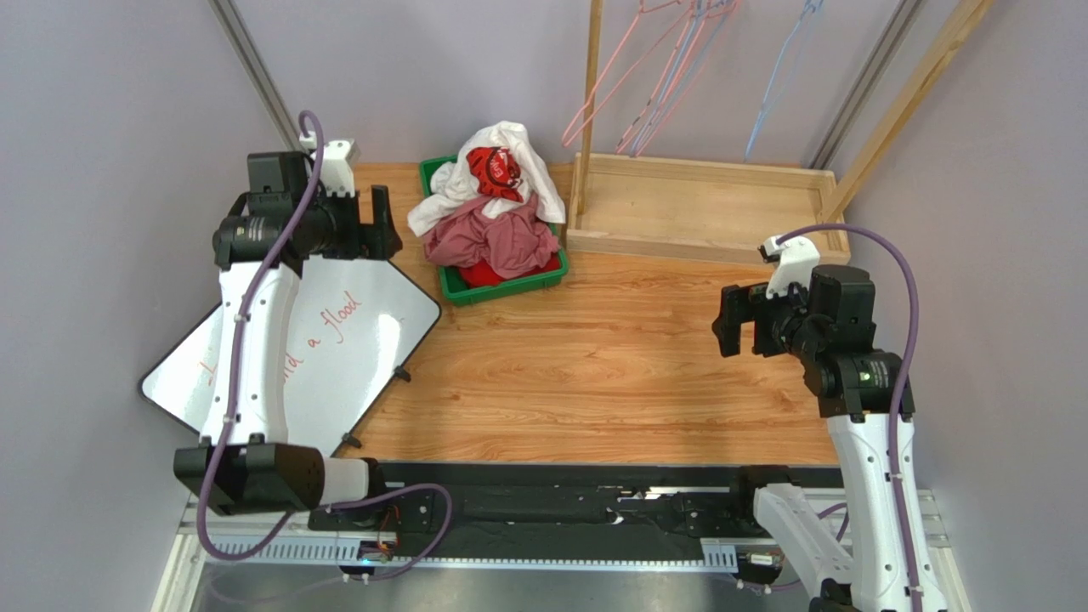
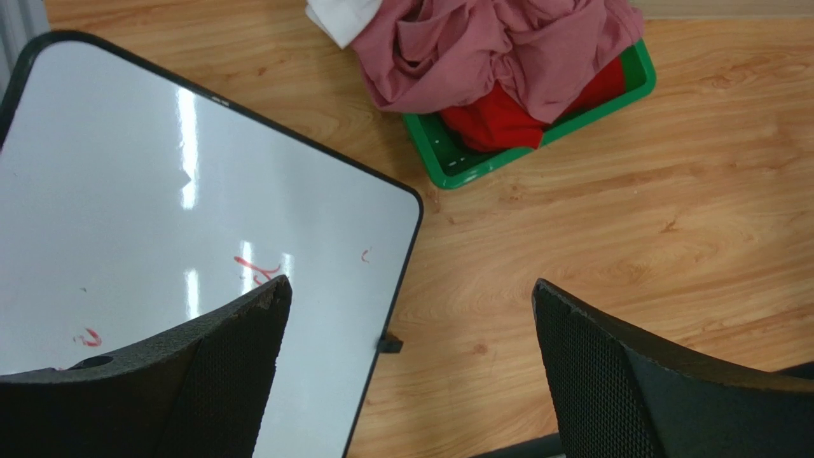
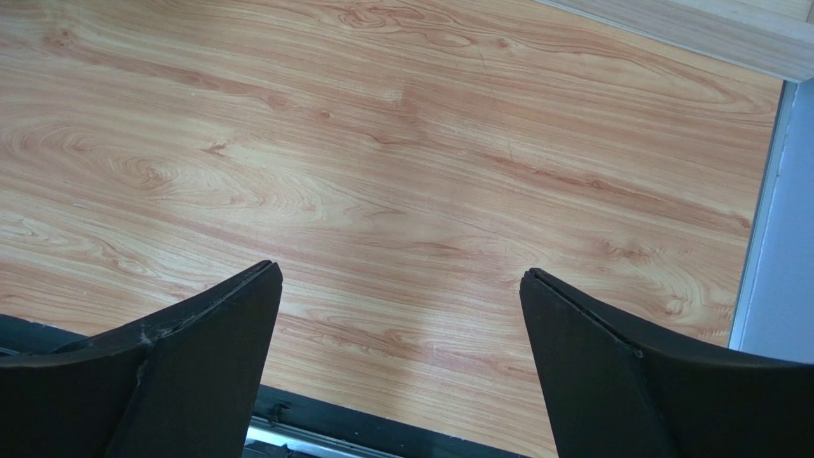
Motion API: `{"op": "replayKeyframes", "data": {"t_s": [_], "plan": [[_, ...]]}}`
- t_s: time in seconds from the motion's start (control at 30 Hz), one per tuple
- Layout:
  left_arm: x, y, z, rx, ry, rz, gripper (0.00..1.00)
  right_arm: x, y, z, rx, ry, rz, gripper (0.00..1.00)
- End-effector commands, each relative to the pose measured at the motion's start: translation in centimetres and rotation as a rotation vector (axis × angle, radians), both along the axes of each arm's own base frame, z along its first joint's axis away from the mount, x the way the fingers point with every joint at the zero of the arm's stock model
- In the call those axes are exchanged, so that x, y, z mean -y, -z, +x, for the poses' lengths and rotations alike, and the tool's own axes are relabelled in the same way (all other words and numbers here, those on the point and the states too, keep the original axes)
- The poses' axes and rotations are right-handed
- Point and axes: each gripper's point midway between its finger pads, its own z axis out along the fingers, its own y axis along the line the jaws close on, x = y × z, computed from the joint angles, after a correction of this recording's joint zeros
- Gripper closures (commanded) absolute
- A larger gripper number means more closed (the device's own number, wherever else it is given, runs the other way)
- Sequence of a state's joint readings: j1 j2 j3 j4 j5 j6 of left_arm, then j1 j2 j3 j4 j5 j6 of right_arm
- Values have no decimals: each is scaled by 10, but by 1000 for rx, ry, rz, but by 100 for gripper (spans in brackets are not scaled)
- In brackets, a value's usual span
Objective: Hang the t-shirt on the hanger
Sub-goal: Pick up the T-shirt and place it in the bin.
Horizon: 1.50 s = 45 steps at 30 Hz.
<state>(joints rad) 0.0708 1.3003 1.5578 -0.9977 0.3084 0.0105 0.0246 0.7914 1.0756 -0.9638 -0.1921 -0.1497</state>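
Note:
The fold of red print [image 1: 496, 172] lies bunched on top of the t-shirt. My left gripper moves outward and down next, across to the basket, onto that fold.
The t-shirt [image 1: 513, 140], white with a red print, lies crumpled on top of a clothes pile in a green basket [image 1: 501, 286] at the back of the table. Only a white corner of it [image 2: 339, 14] shows in the left wrist view. The pale blue hanger [image 1: 770, 79] hangs from the rack at the back right. My left gripper [image 1: 381, 221] is open and empty, left of the basket, above a whiteboard's edge [image 2: 411, 283]. My right gripper [image 1: 727, 319] is open and empty over bare wood at the right [image 3: 398, 270].
A pink garment [image 1: 492, 236] and a red one [image 2: 487, 119] fill the basket [image 2: 449, 167] under the t-shirt. A whiteboard [image 1: 339, 344] lies at the left. A wooden rack base [image 1: 696, 204] stands at the back right, with pink hangers [image 1: 613, 77] and lavender hangers [image 1: 671, 70] above it.

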Motion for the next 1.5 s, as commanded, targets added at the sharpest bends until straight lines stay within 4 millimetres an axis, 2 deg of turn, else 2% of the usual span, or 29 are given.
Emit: {"op": "replayKeyframes", "data": {"t_s": [0.0,0.1,0.2,0.23,0.27,0.3,0.33,0.4,0.43,0.5,0.53,0.6,0.63,0.8,0.83,0.9,0.93,1.0,1.03,1.07,1.1,1.13,1.2,1.23,1.27,1.3,1.37,1.4,1.47], "plan": [[10,-37,53,120,2,-25,1,1,1,12,26,31,19,0],[10,-45,96,142,-51,-11,1,3,4,16,22,44,16,0],[33,-51,139,174,-28,-21,1,6,6,20,14,55,7,0],[42,-34,158,143,-17,-24,1,7,8,21,8,64,1,0],[47,-50,170,187,-15,-38,1,9,7,22,9,69,-3,0],[51,-48,182,193,-16,-42,1,9,9,22,4,72,-5,0],[62,-30,200,169,-19,-66,1,10,10,22,2,76,-7,0],[76,-39,222,228,8,-104,1,10,12,23,-5,75,-11,0],[87,-21,235,210,22,-101,1,11,13,23,-11,79,-16,0],[99,-21,251,258,44,-85,1,13,15,24,-17,79,-27,0],[112,-7,259,249,65,-81,1,14,17,23,-24,84,-33,0],[127,1,268,266,104,-114,1,15,19,24,-30,81,-40,0],[136,12,272,253,125,-128,1,15,20,24,-31,78,-42,0],[169,38,274,211,213,-205,1,15,23,24,-35,74,-47,0],[175,46,273,192,234,-223,3,15,23,24,-34,75,-46,0],[184,47,267,181,289,-252,21,14,23,24,-34,74,-46,0],[183,39,265,195,301,-254,42,15,23,23,-33,77,-43,0],[184,18,260,241,338,-268,70,14,20,23,-25,79,-37,0],[176,-9,256,289,332,-276,90,14,19,23,-21,80,-33,0],[172,-27,253,326,324,-282,99,13,17,22,-15,83,-24,0],[168,-46,251,370,320,-287,100,12,16,22,-13,84,-17,0],[161,-79,241,431,316,-294,100,11,16,21,-12,81,-9,0],[159,-114,226,495,342,-305,100,8,14,21,-9,81,7,1],[160,-143,208,548,368,-314,100,8,12,22,-8,79,12,1],[162,-155,197,563,394,-328,100,7,9,22,-5,77,15,1],[166,-180,174,598,439,-353,100,6,8,23,-3,76,22,1],[170,-198,152,604,464,-397,100,4,-1,24,11,67,30,1],[172,-218,131,636,498,-407,100,3,-1,25,4,66,38,1],[174,-227,114,652,516,-410,100,-1,-9,26,15,52,56,0]]}}
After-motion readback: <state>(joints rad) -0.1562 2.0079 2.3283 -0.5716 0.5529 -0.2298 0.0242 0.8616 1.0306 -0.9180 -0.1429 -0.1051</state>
